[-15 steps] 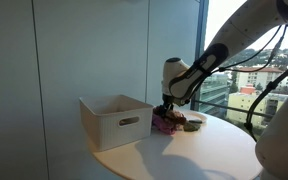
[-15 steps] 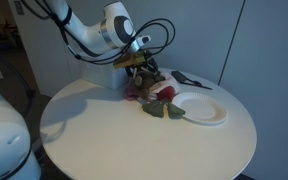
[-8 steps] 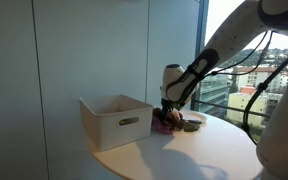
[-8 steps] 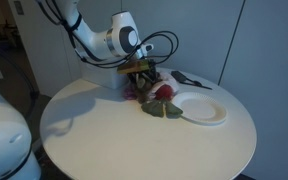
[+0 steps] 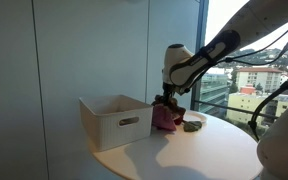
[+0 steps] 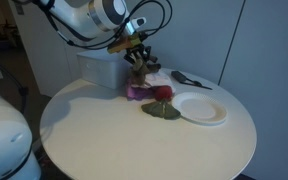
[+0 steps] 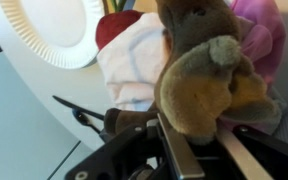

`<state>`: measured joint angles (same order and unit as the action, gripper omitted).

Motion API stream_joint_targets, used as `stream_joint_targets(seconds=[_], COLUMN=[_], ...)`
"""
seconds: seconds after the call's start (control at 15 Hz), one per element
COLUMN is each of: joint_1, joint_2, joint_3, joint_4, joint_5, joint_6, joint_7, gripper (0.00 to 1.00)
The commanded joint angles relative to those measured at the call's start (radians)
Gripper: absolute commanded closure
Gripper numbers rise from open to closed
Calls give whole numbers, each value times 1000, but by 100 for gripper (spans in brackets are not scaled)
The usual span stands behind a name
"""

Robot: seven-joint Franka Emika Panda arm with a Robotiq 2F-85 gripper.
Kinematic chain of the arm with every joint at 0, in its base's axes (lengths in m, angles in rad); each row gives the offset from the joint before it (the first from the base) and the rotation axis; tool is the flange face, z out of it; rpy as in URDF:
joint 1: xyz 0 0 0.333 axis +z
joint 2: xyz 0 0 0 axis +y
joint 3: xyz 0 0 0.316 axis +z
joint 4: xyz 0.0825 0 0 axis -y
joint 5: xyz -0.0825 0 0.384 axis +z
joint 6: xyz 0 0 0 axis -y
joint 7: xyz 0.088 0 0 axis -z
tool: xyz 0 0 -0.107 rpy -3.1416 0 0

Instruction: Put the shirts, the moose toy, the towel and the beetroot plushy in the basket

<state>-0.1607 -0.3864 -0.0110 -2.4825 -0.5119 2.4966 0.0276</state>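
Note:
My gripper will move up next, carry the moose toy over the basket's open top, go down inside and release it, because the basket's sides rise beside the pile.
My gripper is shut on the brown moose toy, which fills the space between the fingers in the wrist view. In an exterior view the gripper holds the moose toy lifted above the pile. Below lie a white towel and the dark-red beetroot plushy with its green leaves. The white basket stands just beside the pile, also seen behind the gripper as the basket. From the side, the gripper holds up the pink shirt.
A white plate lies on the round white table next to the pile. A dark utensil lies beyond it near the table's far edge. A glass wall and window stand close behind the table.
The jaws have closed on the moose toy and the gripper has risen, lifting the toy together with the pink shirt.

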Motion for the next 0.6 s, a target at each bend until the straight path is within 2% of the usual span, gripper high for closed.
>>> stream_joint_targets(seconds=[0.0,0.33,0.53], joint_1=[-23,29,84], joint_2=[-216,-385,-392], joint_3=[75,151,203], joint_4=[-10,79,199], joint_5=[-102,-153,-165], joint_6=[-75,-149,-184], joint_7=[54,-10,-77], gripper=[96,95,94])
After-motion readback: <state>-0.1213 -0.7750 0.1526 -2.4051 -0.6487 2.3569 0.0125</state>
